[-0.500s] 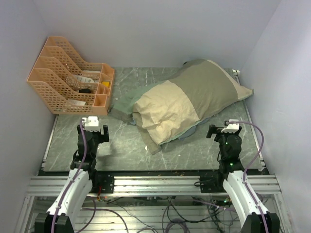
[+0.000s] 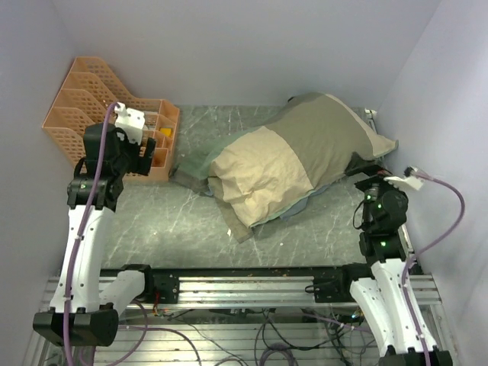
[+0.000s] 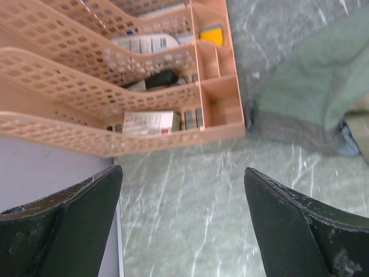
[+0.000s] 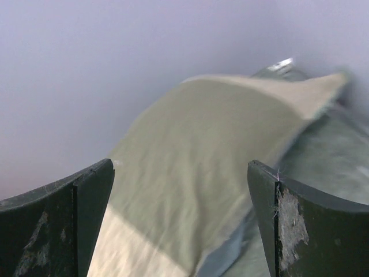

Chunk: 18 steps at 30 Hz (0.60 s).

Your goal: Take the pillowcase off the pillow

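Observation:
The robot should first swing and turn its right gripper back past the olive panel, to get it down onto the near corner of the pillowcase's cream-tan panel toward the bar.
The pillowcase (image 2: pixel 293 156) with olive-green, cream-tan and blue-grey panels lies stuffed across the table's middle and far right; the pillow inside is hidden. Its blue-grey edge shows in the left wrist view (image 3: pixel 314 98), its olive and tan panels in the right wrist view (image 4: pixel 190 190). My left gripper (image 2: pixel 145 156) is raised at the left, open and empty, above bare table beside the rack (image 3: pixel 182 184). My right gripper (image 2: pixel 366 169) is open and empty at the pillowcase's right end (image 4: pixel 180 173), apart from the cloth.
An orange plastic file rack (image 2: pixel 107 130) with small items stands at the far left; it also shows in the left wrist view (image 3: pixel 115 75). The marbled table (image 2: pixel 183 221) is walled at the back and both sides. A metal rail (image 2: pixel 244 286) runs along the near edge.
Both arms have risen from near the front. The left gripper moved up and back toward the rack. The right gripper moved back and right to the pillowcase's right end. The pillowcase has not moved.

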Available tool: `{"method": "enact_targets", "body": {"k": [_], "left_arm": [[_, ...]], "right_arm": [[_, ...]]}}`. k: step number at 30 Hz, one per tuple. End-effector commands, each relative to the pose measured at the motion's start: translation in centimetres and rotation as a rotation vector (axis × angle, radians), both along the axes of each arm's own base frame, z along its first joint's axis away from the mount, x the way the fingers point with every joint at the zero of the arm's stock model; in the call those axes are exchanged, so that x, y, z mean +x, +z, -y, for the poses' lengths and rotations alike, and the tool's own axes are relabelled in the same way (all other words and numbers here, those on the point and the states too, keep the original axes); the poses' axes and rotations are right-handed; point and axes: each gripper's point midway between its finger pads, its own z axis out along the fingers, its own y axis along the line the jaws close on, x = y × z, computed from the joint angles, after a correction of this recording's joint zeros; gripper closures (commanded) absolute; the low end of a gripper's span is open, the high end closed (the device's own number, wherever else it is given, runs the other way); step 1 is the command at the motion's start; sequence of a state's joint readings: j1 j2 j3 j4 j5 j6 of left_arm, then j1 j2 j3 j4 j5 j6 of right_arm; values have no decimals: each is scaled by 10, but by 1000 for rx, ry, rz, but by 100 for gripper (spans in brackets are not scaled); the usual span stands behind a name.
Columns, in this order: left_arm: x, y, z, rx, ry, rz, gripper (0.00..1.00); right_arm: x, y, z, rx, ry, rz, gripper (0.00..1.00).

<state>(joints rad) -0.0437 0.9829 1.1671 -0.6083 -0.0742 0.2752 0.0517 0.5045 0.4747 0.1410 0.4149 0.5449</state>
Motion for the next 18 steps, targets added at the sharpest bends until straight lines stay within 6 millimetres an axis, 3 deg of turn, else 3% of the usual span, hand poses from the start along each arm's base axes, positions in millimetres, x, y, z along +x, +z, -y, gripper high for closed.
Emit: {"method": "enact_targets", "body": {"k": [1,6,10,14,18], "left_arm": [[-55,-32,13,-19,-116,-268,2],[-81,-45,11,1,-133,-394,2],[-102,-66,-5,93,-114,-483,2],[-112,-70,-9,128,-121,-496,2],[-105,-69,-7,115,-120,-470,2]], "right_arm": [[22,-3,-97,-72,532,5,0],[9,-19,-177,-334,792,-96,0],[-20,-61,-241,-636,936,-189,0],[-60,-97,-280,-1006,1012,-127,0],[-66,-143,-296,-1342,1064,-184,0]]}}
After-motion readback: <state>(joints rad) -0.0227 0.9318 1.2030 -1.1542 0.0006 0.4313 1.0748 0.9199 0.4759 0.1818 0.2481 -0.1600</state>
